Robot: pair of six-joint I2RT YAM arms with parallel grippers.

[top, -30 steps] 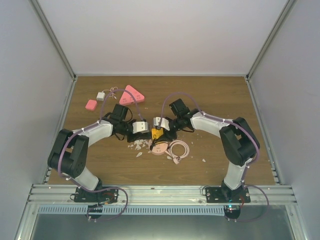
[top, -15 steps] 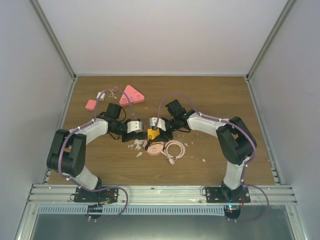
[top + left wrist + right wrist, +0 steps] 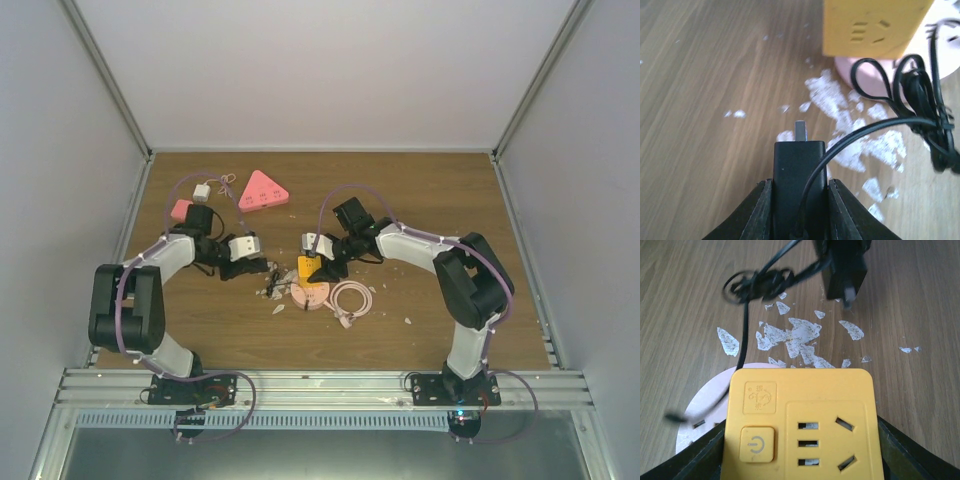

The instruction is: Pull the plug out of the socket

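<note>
The plug's prong is away from the yellow socket. My left gripper should next move the plug to the left in the top view and then lower it to wood (image 3: 236, 284).
My left gripper (image 3: 258, 260) is shut on the black plug (image 3: 799, 177), gripping it by its sides (image 3: 799, 186). The plug's metal prong (image 3: 800, 131) is bare and points at the yellow socket (image 3: 872, 27), with a gap of bare table between them. The plug's black cable (image 3: 920, 115) hangs in a tied bundle to the right. My right gripper (image 3: 312, 262) is shut on the yellow socket (image 3: 802, 422), holding it by both sides (image 3: 802, 452). The socket's slots are empty. The plug (image 3: 845, 270) hovers beyond it, apart.
White flakes (image 3: 275, 293) litter the wood below the grippers. A pink disc (image 3: 305, 296) lies under the socket, with a coiled pink cable (image 3: 353, 297) beside it. A pink triangle (image 3: 262, 190), a small pink block (image 3: 181, 209) and a white adapter (image 3: 202, 190) lie at the back left.
My left arm has drawn back to the left with the plug, which has come out of the yellow socket. My right gripper has kept the socket almost in place.
</note>
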